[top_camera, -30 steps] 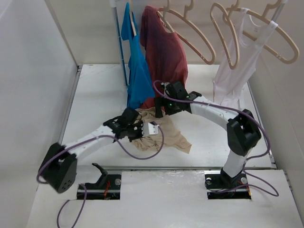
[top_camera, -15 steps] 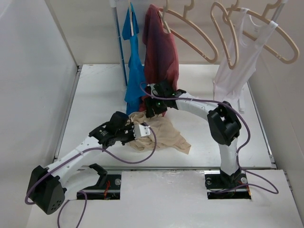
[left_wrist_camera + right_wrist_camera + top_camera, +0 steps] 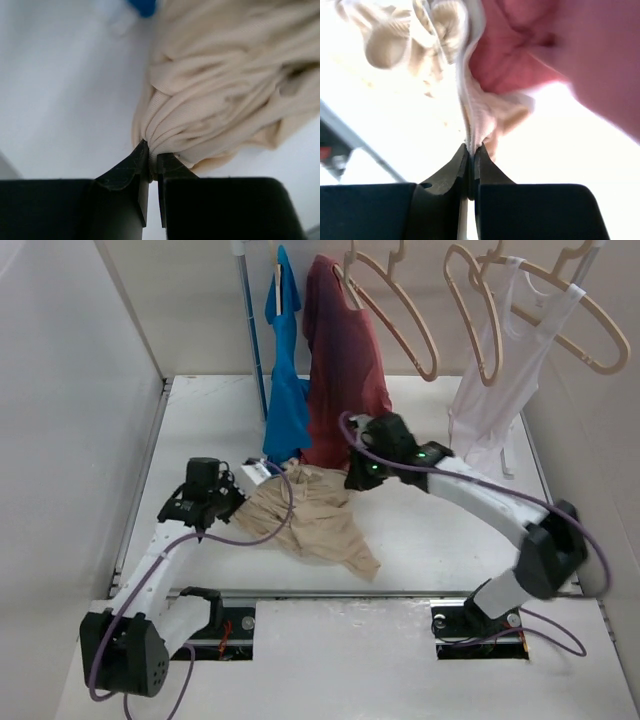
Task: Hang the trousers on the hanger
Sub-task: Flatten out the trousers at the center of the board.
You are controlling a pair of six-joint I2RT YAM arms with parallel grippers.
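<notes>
The trousers [image 3: 312, 518] lie bunched. My left gripper will pull the gathered fold outward and away from my right gripper, then let it go near the blue garment's lower end [image 3: 286, 443].
The beige trousers [image 3: 312, 518] lie bunched on the white table [image 3: 450, 530], stretched a little between both arms. At their left end, my left gripper [image 3: 240, 498] is shut on a gathered fold of them; in the left wrist view the fabric [image 3: 225, 85] bulges out from the closed tips [image 3: 151, 156]. My right gripper [image 3: 353, 478] is shut on a thin edge of the trousers [image 3: 472, 117] at their far right end, beside the red T-shirt [image 3: 570, 50]. An empty pale wooden hanger [image 3: 398, 315] hangs on the rail above, with another [image 3: 472, 310] to its right.
A blue garment [image 3: 285, 390] and the dull red T-shirt [image 3: 345, 360] hang down to the table just behind the trousers. A white vest [image 3: 490, 390] hangs on a hanger at the right. The rack's pole [image 3: 252, 330] stands at the back left. A white wall [image 3: 70, 420] runs along the left.
My right gripper has shut on the trousers' edge and moved right. My left arm has pulled its end of the trousers left, spreading the heap out.
</notes>
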